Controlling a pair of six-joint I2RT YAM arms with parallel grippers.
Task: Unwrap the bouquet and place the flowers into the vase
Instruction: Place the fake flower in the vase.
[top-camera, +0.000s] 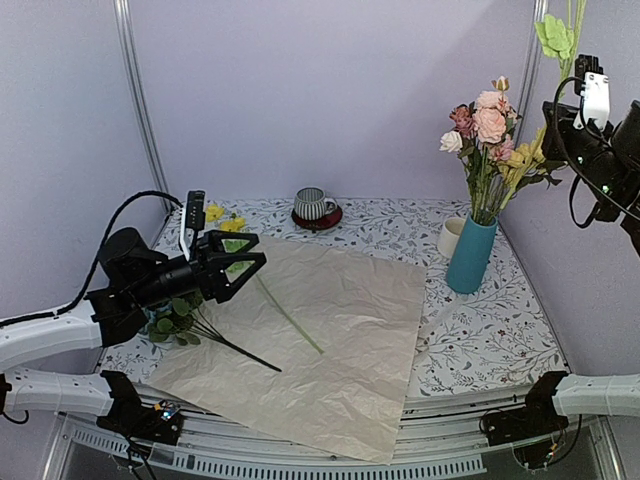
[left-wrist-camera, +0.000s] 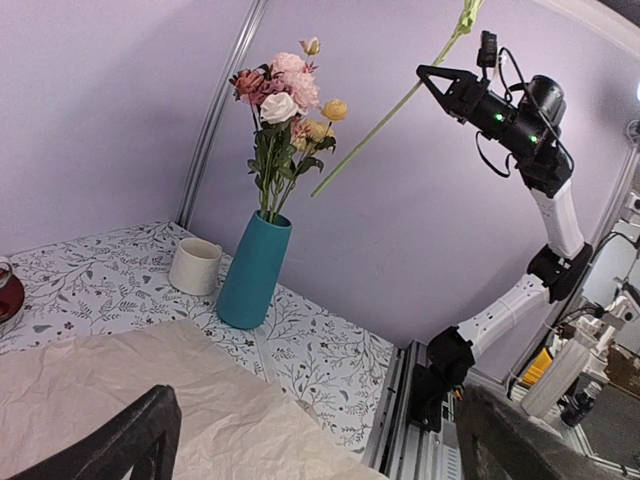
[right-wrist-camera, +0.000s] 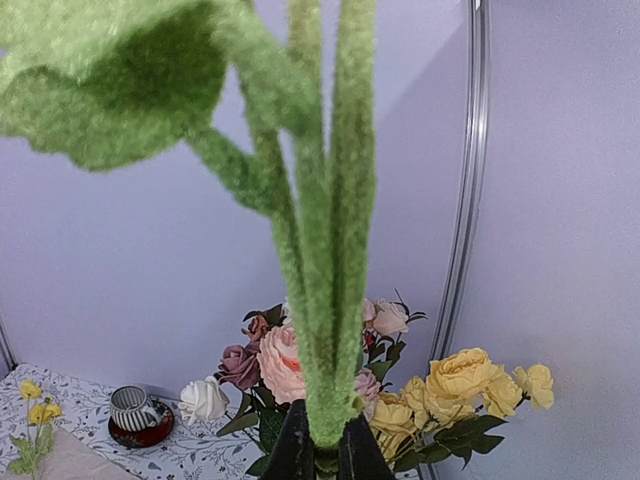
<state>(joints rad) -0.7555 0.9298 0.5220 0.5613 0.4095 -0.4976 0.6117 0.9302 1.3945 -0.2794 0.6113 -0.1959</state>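
Observation:
The robot's right gripper will next move toward the teal vase (top-camera: 471, 255) and down beside its flowers (top-camera: 490, 125).
The teal vase (top-camera: 471, 255) (left-wrist-camera: 254, 270) stands at the back right and holds pink, cream and yellow flowers (top-camera: 490, 125) (left-wrist-camera: 285, 90) (right-wrist-camera: 300, 365). High above it, my right gripper (top-camera: 552, 112) (left-wrist-camera: 432, 76) (right-wrist-camera: 325, 455) is shut on a long fuzzy green stem (left-wrist-camera: 370, 130) (right-wrist-camera: 335, 260) with a leaf (top-camera: 556, 35). The bouquet's peach paper (top-camera: 330, 340) (left-wrist-camera: 110, 390) lies spread flat, with one green stem (top-camera: 290, 315) on it. Yellow blooms (top-camera: 225, 220) and a leafy sprig (top-camera: 175, 320) lie at its left edge. My left gripper (top-camera: 245, 262) (left-wrist-camera: 320, 450) hovers open over that edge, holding nothing.
A striped cup on a red saucer (top-camera: 316, 205) sits at the back centre. A cream mug (top-camera: 452, 237) (left-wrist-camera: 195, 265) stands just left of the vase. Metal frame posts (top-camera: 140, 100) rise at the back corners. The table's patterned cloth (top-camera: 490, 330) shows on the right.

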